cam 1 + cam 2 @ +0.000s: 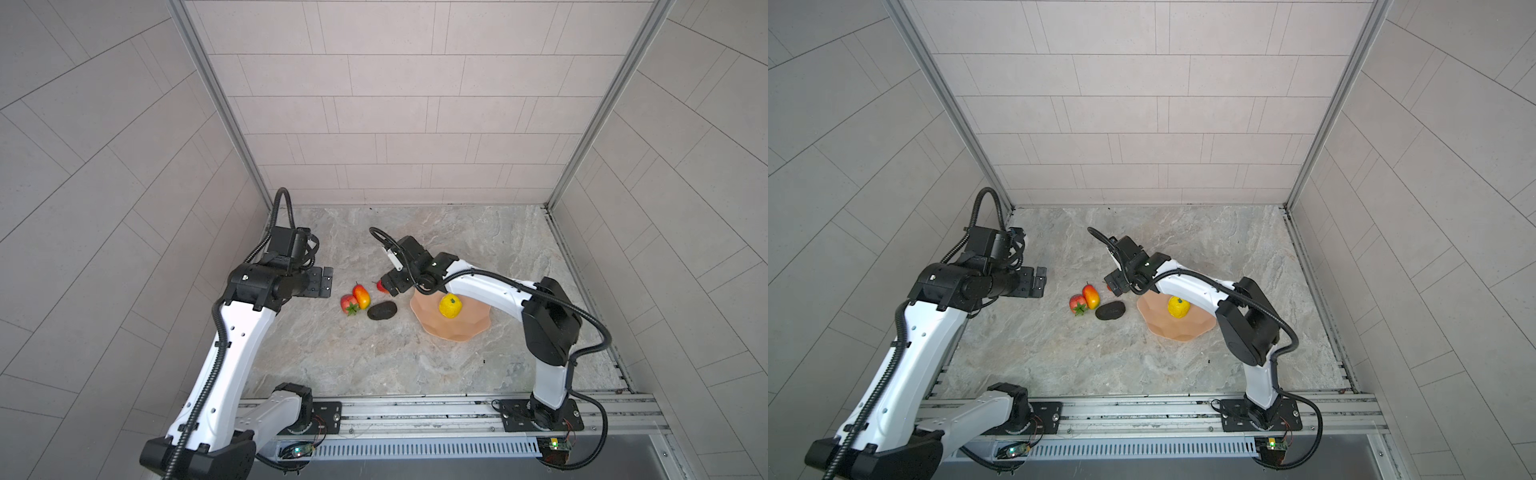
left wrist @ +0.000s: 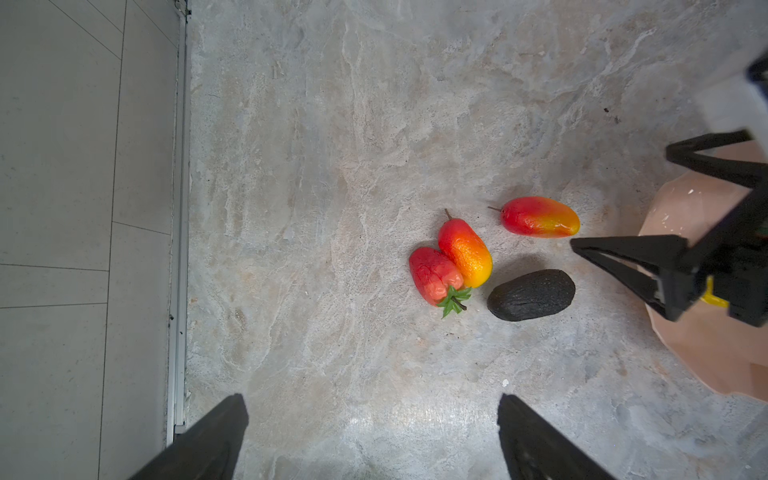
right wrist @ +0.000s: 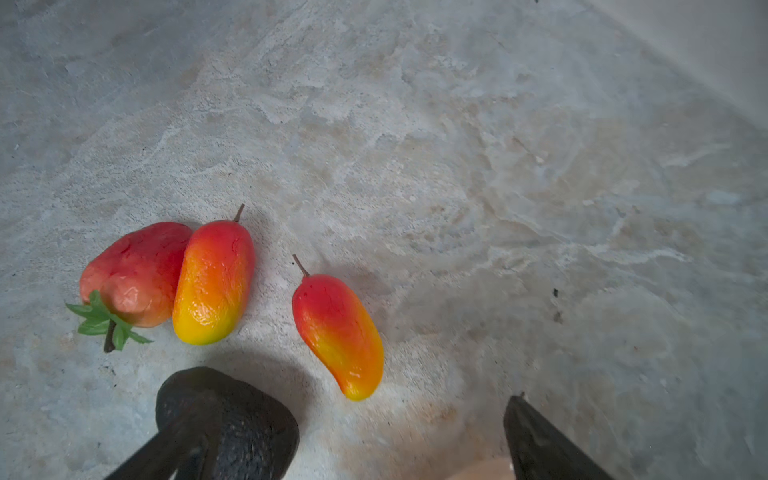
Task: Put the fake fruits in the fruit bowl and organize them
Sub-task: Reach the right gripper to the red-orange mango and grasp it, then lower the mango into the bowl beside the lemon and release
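The right gripper lowers next, fingers open, onto the second mango's middle (image 1: 383,287) (image 3: 340,334) and closes across its sides, since bare marble separates this mango from the avocado.
The peach-pink fruit bowl (image 1: 457,332) (image 1: 1177,332) sits right of centre and holds the bumpy yellow fruit (image 1: 450,306) (image 1: 1178,307). On the marble left of it lie a strawberry (image 1: 348,303) (image 2: 434,276), touching a mango (image 1: 362,296) (image 2: 465,253), a black avocado (image 1: 382,310) (image 2: 532,295) and a second mango (image 2: 540,217) (image 3: 338,332). My right gripper (image 1: 390,286) (image 3: 353,432) hovers open and empty by the bowl's left rim, over the second mango's yellow end. One finger (image 3: 178,440) overlaps the avocado (image 3: 232,415). My left gripper (image 1: 327,282) (image 2: 372,405) is open and empty, left of the fruits.
The marble floor is boxed in by tiled walls with metal corner rails (image 2: 178,249) on the left and right. The right arm's white link (image 1: 486,291) passes above the bowl's far rim. A metal rail (image 1: 415,409) carrying both arm bases runs along the near edge.
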You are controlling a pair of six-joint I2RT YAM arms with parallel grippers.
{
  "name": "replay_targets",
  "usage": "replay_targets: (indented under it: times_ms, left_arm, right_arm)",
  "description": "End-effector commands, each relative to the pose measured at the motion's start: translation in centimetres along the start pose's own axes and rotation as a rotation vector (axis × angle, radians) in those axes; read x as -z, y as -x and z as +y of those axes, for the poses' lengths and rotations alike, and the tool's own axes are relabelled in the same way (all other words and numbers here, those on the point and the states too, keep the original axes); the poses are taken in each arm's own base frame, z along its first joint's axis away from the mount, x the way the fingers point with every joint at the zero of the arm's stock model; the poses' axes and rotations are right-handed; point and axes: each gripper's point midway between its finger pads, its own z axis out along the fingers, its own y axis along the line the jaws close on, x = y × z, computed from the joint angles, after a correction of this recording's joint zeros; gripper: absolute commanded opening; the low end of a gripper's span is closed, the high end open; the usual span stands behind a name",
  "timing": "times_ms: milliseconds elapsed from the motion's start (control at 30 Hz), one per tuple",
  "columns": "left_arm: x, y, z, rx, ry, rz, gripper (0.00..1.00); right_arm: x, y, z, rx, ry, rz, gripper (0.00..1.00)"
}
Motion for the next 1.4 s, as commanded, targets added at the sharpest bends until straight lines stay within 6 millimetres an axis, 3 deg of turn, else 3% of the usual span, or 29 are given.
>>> replay_targets:
  times_ms: [0,333,433,600,767,967,1200,1367]
  left_arm:
    - [0.8,-0.3,0.2,0.000,0.005,-0.002,1.00]
    - [0.6,-0.6,0.4,-0.010,0.013,0.005,1.00]
    - [0.5,-0.7,0.3,-0.009,0.010,0.007,1.00]
    - [0.6,-0.6,0.3,-0.011,0.007,0.003,1.00]
    - [0.7,-0.7,0.3,-0.012,0.007,0.001,1.00]
    - [0.5,-0.5,0.1,-0.012,0.001,0.006,1.00]
    - [0.3,-0.5,0.0,-0.012,-0.003,0.009,1.00]
    - [0.4,-0.7,0.2,-0.013,0.005,0.004,1.00]
  right_arm:
    - [-1.8,0.2,1.0,0.023,0.026,0.035,0.93]
    - [-6.4,-1.6,1.5,-0.001,0.021,0.098,0.80]
    - [-7.3,-2.1,1.7,-0.010,0.026,0.111,0.71]
    - [-8.4,-2.4,1.9,-0.017,0.029,0.125,0.63]
    - [-8.4,-2.2,2.0,-0.021,0.031,0.119,0.44]
    - [-5.8,-0.5,1.7,-0.014,0.029,0.072,0.24]
    - [0.5,2.2,0.8,0.007,0.014,-0.036,0.15]
    - [5.0,0.0,-1.9,0.007,-0.073,-0.072,0.13]
